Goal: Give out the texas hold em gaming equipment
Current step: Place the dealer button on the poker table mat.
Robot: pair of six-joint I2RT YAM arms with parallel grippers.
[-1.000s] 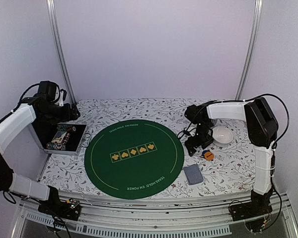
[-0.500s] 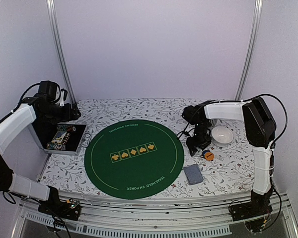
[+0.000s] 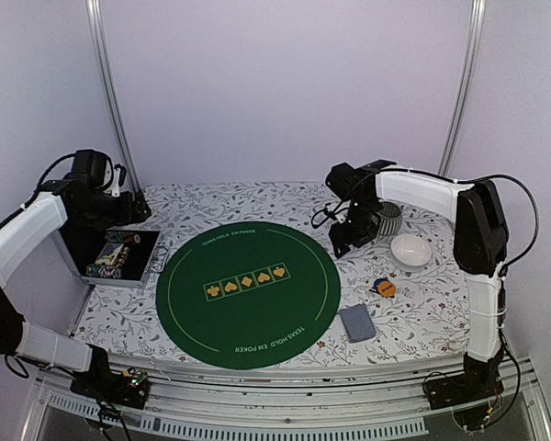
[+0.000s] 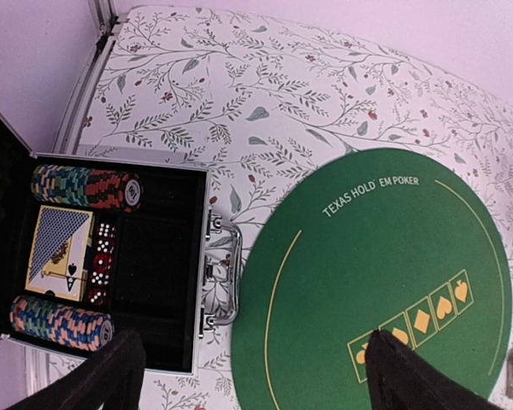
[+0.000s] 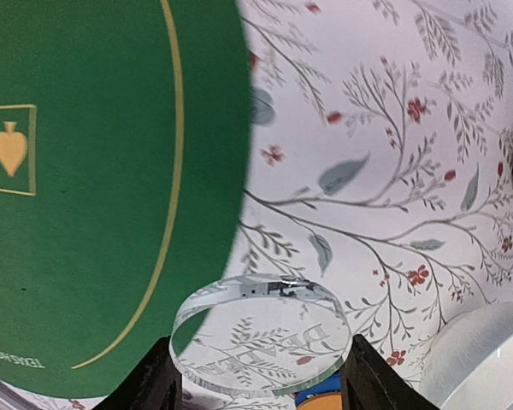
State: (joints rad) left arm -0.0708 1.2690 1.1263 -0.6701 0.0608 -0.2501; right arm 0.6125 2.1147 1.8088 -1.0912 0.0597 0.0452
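Note:
My right gripper carries the clear disc over the green mat next, then lowers it onto the empty spot beside the spade square [image 3: 303,265] [image 5: 96,152].
My right gripper [image 3: 342,241] [image 5: 261,376] is shut on a clear disc [image 5: 261,337], held flat between both fingers above the floral cloth just off the right edge of the green poker mat [image 3: 248,289]. An orange button and a blue button [image 3: 383,288] lie on the cloth at front right, beside a grey-blue deck of cards [image 3: 357,322]. My left gripper [image 4: 248,376] is open and empty, high above the open case [image 3: 119,257], which holds striped chip rows [image 4: 85,186], cards [image 4: 60,252] and dice.
A white bowl [image 3: 410,250] and a ribbed grey cup [image 3: 387,217] stand at the back right, close to my right arm. The case's raised lid [image 3: 73,248] stands at the far left. Metal posts rise at the back corners.
My right gripper has risen from beside the orange and blue buttons and moved back and left towards the mat's right edge, carrying the clear disc. The ribbed cup now shows. Left arm unchanged.

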